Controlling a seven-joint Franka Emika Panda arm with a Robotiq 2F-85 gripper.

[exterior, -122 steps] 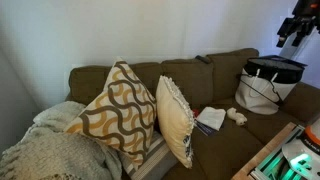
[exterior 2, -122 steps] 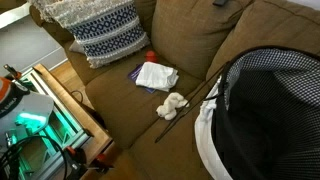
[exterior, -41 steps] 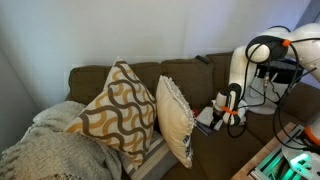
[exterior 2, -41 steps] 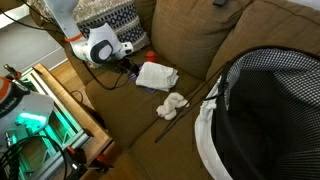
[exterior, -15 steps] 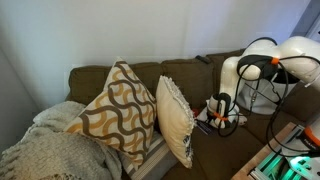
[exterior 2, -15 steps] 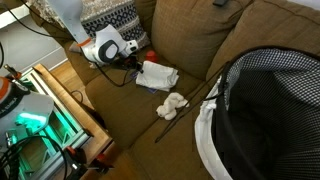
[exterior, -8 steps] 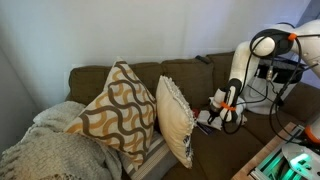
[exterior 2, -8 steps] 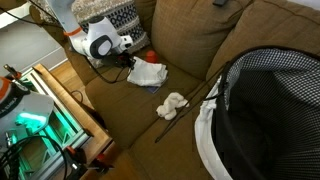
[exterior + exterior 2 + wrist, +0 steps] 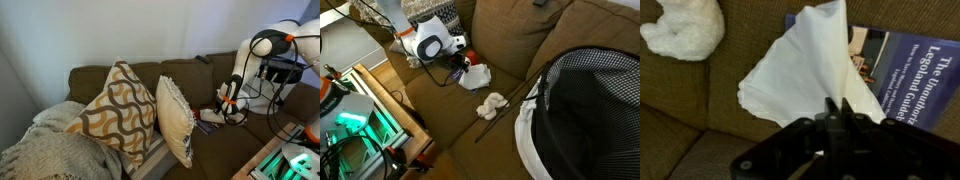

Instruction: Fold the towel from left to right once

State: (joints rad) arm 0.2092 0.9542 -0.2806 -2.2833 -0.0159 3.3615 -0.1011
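Note:
My gripper holds the edge and will next carry it outward, then down to release it over the towel's far part [image 9: 481, 75] [image 9: 785, 75], which is still uncovered and lies outward of my gripper.
The towel [image 9: 800, 65] is a white cloth on the brown sofa seat. In the wrist view it rises in a peaked fold from my gripper [image 9: 838, 104], which is shut on its near edge. In an exterior view the towel [image 9: 477, 78] lies bunched, with my gripper [image 9: 463, 66] at its left side holding that edge up off the cushion. From the other side, my gripper [image 9: 225, 110] hangs low over the seat beside the pillows.
A blue book [image 9: 915, 70] lies under the towel. A white stuffed toy and a thin stick [image 9: 508, 112] lie on the seat. A black mesh basket [image 9: 590, 110] with a white lining stands close by. Two patterned pillows [image 9: 120, 110] lean on the sofa back.
My gripper has lifted the towel's left edge. The towel has gone from lying flat to bunched and peaked.

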